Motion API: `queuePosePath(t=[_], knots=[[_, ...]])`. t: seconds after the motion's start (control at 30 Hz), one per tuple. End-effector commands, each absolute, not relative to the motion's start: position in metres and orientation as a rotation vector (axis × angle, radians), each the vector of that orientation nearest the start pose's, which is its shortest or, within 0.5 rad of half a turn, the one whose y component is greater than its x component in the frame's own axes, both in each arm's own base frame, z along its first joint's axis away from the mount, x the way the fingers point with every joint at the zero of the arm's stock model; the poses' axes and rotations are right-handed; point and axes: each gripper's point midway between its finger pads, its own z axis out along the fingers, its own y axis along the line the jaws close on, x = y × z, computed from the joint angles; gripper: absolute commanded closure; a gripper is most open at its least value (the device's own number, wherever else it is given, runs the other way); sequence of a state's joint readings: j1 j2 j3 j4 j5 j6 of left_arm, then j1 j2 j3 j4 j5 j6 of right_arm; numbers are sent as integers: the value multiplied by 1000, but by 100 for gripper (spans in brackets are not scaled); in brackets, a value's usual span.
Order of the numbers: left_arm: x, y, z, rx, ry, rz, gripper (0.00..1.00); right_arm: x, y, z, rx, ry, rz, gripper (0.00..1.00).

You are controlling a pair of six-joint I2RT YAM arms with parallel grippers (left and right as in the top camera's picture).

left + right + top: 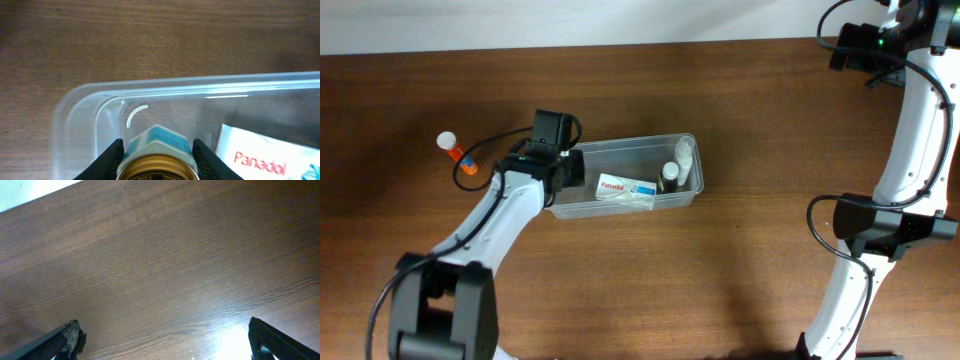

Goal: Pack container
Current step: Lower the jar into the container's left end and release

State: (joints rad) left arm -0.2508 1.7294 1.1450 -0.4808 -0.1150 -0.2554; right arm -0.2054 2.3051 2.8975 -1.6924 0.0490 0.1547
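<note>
I will lower my left gripper next and release the jar on the container's bare bottom beside the Panadol box, because that open end of the container is below the gripper.
The clear container (688, 143) lies mid-table. Inside are a white Panadol box (625, 189), a small dark bottle (669, 176) with a white cap and a white bottle (683, 153). My left gripper (563, 170) is over the container's left end, shut on a jar with a gold lid and blue-white label (159, 150). In the left wrist view the jar is held inside the container (75, 107), next to the Panadol box (260, 155). My right gripper (165, 340) is open and empty over bare wood; its arm is at the far right (865, 45).
A small bottle with a white round cap and orange band (458, 155) lies on the table to the left of the container. The table is dark wood, with a pale wall at the back edge.
</note>
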Motion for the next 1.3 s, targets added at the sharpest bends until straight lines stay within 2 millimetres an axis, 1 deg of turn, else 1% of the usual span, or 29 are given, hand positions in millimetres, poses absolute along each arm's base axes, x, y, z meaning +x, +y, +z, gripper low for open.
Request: queuePosePath(t=[0.0, 0.2, 0.3, 0.4, 0.6, 1.27], knots=[[417, -86, 65, -62, 2629, -5, 66, 463, -108, 280, 512, 2619, -92, 2], [418, -86, 58, -61, 2641, 1, 66, 463, -108, 280, 512, 2619, -92, 2], [417, -85, 57, -61, 2644, 2, 57, 463, -108, 280, 512, 2619, -92, 2], [417, -85, 56, -61, 2646, 3, 53, 463, -108, 280, 511, 2620, -92, 2], [418, -83, 57, -67, 2641, 22, 53, 463, -108, 280, 512, 2620, -92, 2], [420, -84, 59, -66, 2633, 12, 51, 463, -108, 280, 512, 2619, -92, 2]])
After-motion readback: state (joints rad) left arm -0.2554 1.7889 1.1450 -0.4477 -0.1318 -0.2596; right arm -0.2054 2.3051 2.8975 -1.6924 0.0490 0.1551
